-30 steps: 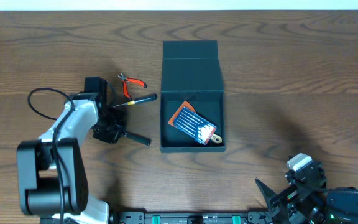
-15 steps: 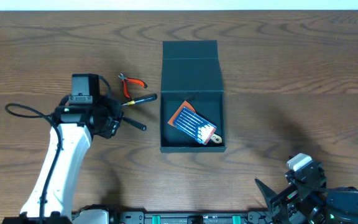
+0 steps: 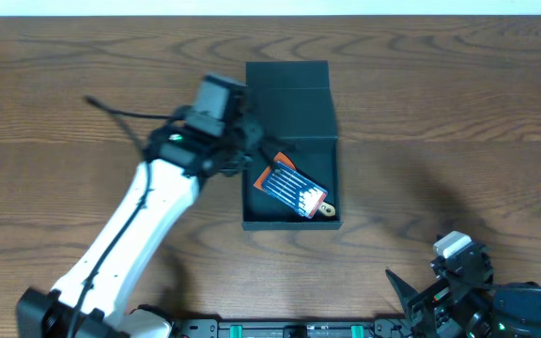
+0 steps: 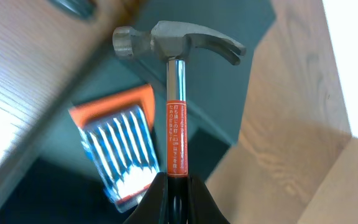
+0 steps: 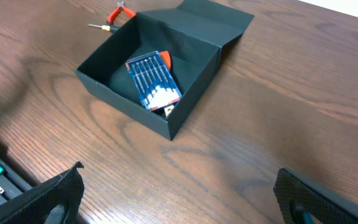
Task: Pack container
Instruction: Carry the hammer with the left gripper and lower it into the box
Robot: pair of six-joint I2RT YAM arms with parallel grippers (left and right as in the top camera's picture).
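The hammer still hangs above the box, so the robot needs to shift its left gripper from the box's side toward the box's middle and lower the hammer onto the packet (image 3: 294,188) (image 4: 120,152).
The container (image 3: 289,223) is a dark teal-black square box with its flap lid (image 3: 287,94) open to the far side. A blue and orange striped packet (image 3: 294,190) lies inside it. My left gripper (image 4: 178,182) is shut on the handle of a steel hammer (image 4: 176,124) with an orange label. It holds the hammer above the box's left part, over the packet (image 4: 120,146). In the overhead view the left gripper (image 3: 244,145) hangs over the box's left wall. My right gripper (image 5: 179,193) is open and empty above bare table, near the front right edge (image 3: 440,291).
Red-handled pliers (image 5: 120,12) and a small screwdriver (image 5: 98,26) lie on the table left of the box; in the overhead view my left arm (image 3: 148,207) hides them. The box (image 5: 135,106) and packet (image 5: 154,81) show in the right wrist view.
My left arm lifted the hammer off the table left of the box and swung right and away, bringing it over the box's left side. The right arm has not moved.
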